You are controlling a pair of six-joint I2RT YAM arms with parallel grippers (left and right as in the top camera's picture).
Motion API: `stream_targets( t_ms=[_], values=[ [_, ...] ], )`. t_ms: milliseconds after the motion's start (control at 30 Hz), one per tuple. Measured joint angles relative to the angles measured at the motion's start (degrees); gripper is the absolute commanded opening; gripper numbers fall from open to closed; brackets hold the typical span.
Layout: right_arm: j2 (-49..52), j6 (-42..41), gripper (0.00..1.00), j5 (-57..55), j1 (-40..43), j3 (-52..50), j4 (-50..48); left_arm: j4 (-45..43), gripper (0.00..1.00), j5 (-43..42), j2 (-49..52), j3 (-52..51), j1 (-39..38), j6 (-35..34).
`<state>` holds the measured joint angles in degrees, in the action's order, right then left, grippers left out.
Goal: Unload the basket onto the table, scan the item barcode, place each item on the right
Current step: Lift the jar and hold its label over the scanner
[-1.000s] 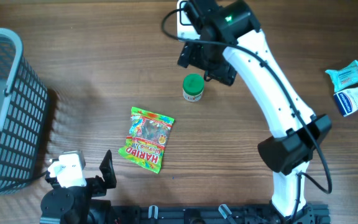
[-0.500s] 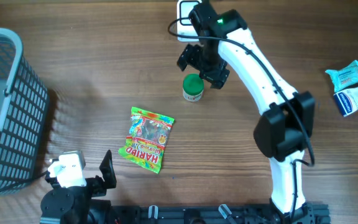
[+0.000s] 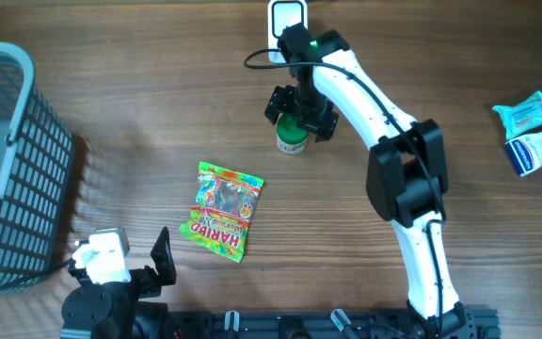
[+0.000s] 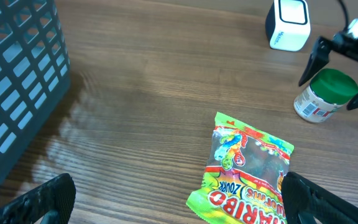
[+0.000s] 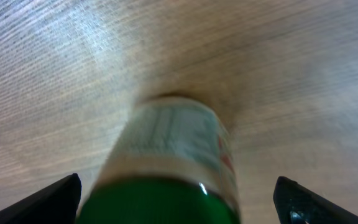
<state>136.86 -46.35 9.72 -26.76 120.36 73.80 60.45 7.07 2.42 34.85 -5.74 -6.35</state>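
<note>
I will lower my right gripper around the green cap (image 3: 292, 131) (image 5: 159, 200) next and close on its sides. The small bottle stands just below, between my open fingers.
A small bottle (image 3: 291, 141) with a green cap and white label stands upright mid-table, also seen in the left wrist view (image 4: 325, 94). My right gripper (image 3: 299, 117) hangs open directly over it, one finger on each side of the cap, not touching as far as I can see. In the right wrist view the blurred bottle (image 5: 173, 155) fills the gap between the open fingers (image 5: 178, 186). The white barcode scanner (image 3: 287, 16) sits just behind at the far edge. My left gripper (image 4: 176, 190) rests open at the near left, its right finger beside a Haribo bag (image 4: 247, 171).
A grey mesh basket (image 3: 17, 169) stands at the left edge. The Haribo bag (image 3: 222, 209) lies flat between the bottle and my left arm. Two packets, teal (image 3: 533, 111) and blue-white (image 3: 534, 149), lie at the far right.
My right gripper has moved from behind the bottle toward the near side and down, and now straddles the cap. Its jaws stay open. The left arm has not moved.
</note>
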Motion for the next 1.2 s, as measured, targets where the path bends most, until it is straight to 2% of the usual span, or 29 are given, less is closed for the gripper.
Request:
stream_targets(
  t_ms=[133,233,333,500,667,767,867,900,1000,1200],
  values=[
    [3.0,0.6,0.88,-0.2,-0.5,-0.4,-1.8,0.0,1.0,0.0,0.0,0.0,0.0,0.0],
    [3.6,1.0,0.68,-0.5,-0.6,-0.6,-2.6,0.0,1.0,0.0,0.0,0.0,0.0,0.0],
    [3.6,1.2,0.61,-0.5,-0.6,-0.6,-2.7,0.0,1.0,0.0,0.0,0.0,0.0,0.0],
    [3.6,3.0,0.59,-0.5,-0.6,-0.5,-0.3,0.0,1.0,0.0,0.0,0.0,0.0,0.0],
    [3.7,10.0,0.56,-0.4,-0.6,-0.1,9.0,0.0,1.0,0.0,0.0,0.0,0.0,0.0],
    [3.6,15.3,0.56,1.9,-0.4,1.0,11.2,0.0,1.0,0.0,0.0,0.0,0.0,0.0],
    [3.2,20.0,0.53,6.1,0.0,1.1,14.3,0.0,1.0,0.0,0.0,0.0,0.0,0.0],
    [2.8,21.3,0.48,7.1,0.1,1.1,15.7,0.0,1.0,0.0,0.0,0.0,0.0,0.0],
    [-1.6,26.0,0.48,9.8,0.7,1.1,18.1,0.0,1.0,0.0,0.0,0.0,0.0,0.0],
    [-11.1,29.1,0.54,14.4,1.1,1.2,18.1,0.0,1.0,0.0,0.0,0.0,0.0,0.0]
  ],
)
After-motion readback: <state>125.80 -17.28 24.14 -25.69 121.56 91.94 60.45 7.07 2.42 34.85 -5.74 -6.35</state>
